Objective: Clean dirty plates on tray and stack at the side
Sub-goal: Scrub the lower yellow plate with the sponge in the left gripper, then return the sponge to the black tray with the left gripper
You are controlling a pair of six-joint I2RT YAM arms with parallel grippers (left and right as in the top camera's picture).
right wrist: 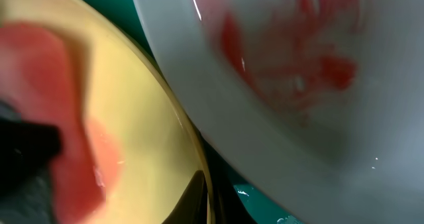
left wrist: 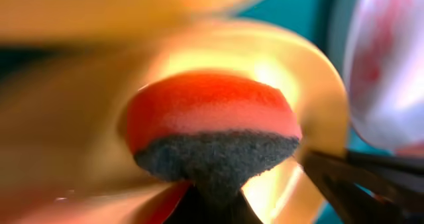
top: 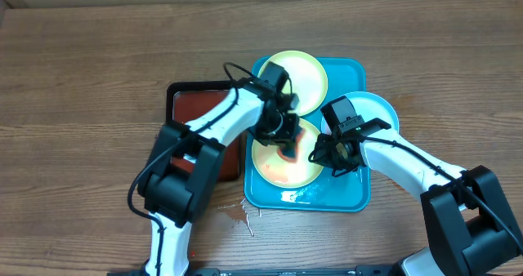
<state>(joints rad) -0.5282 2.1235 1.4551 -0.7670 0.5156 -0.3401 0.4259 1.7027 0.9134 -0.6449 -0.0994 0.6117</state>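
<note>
My left gripper wipes the sponge [left wrist: 212, 114] toward the front yellow-green plate's edge by the dark red tray next. Then it lifts across and lowers onto that tray, since its bottom is open.
The turquoise tray [top: 347, 196] holds three plates. One yellow-green plate [top: 304, 72] lies at the back. A pale blue plate [top: 376, 111] [right wrist: 298, 71] with red smears sits at the right. On the front yellow-green plate [top: 278, 171] [right wrist: 139, 111], my left gripper [top: 286, 141] [left wrist: 212, 201] is shut on a red sponge [left wrist: 212, 114] with a dark scouring side, pressed against the plate's face. My right gripper [top: 333, 155] [right wrist: 213, 201] is shut on this plate's right rim, one finger on each side of the edge.
A smaller dark red tray with a black rim [top: 196, 104] lies left of the turquoise tray, partly under my left arm. Water drops [top: 245, 215] speckle the wooden table near the tray's front left corner. Wet patches shine on the tray floor [right wrist: 265, 201].
</note>
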